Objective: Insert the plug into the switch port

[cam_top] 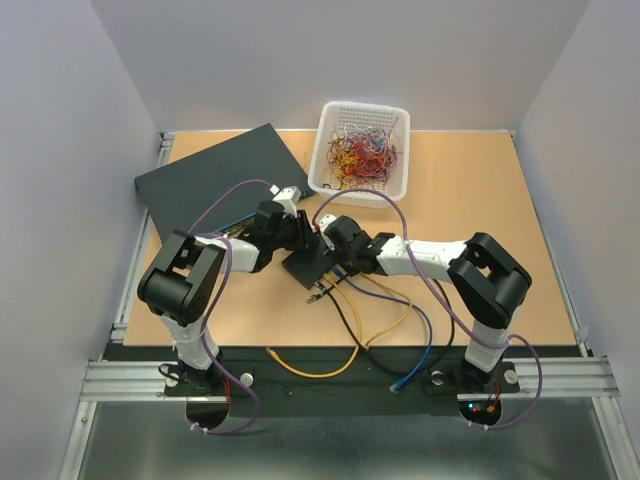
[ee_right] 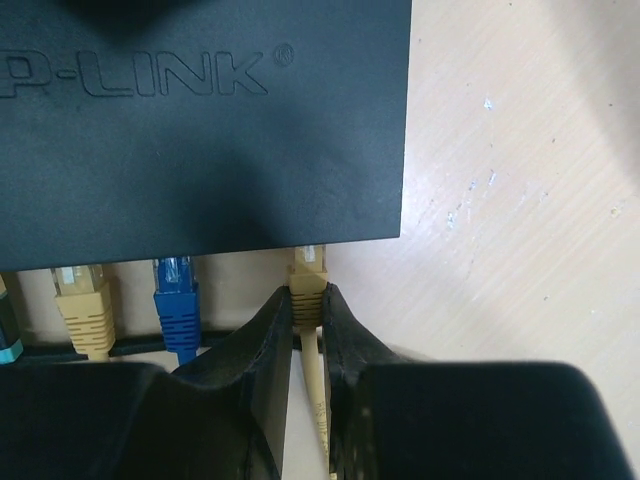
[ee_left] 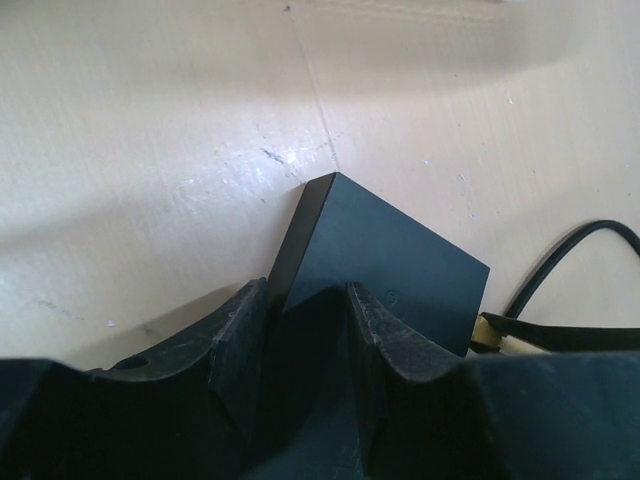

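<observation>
My right gripper should next push the plug, with its tip still showing, to the left in the top view and release it, because the end port (ee_right: 309,245) is that way.
The small black switch (ee_right: 200,130) lies flat, with its row of ports along the near edge. A beige plug (ee_right: 308,265) stands at the rightmost port with its tip at the port's mouth. My right gripper (ee_right: 308,298) is shut on that plug's boot. Another beige plug (ee_right: 82,295) and a blue plug (ee_right: 176,285) sit in ports to the left. My left gripper (ee_left: 308,300) is closed around the far corner of the switch (ee_left: 390,255). In the top view the switch (cam_top: 308,268) lies between both grippers at the table's middle.
A large dark flat box (cam_top: 215,180) lies at the back left. A white basket (cam_top: 330,125) of coloured bands stands at the back centre. Yellow (cam_top: 310,368), blue (cam_top: 415,365) and black cables trail from the switch to the near edge.
</observation>
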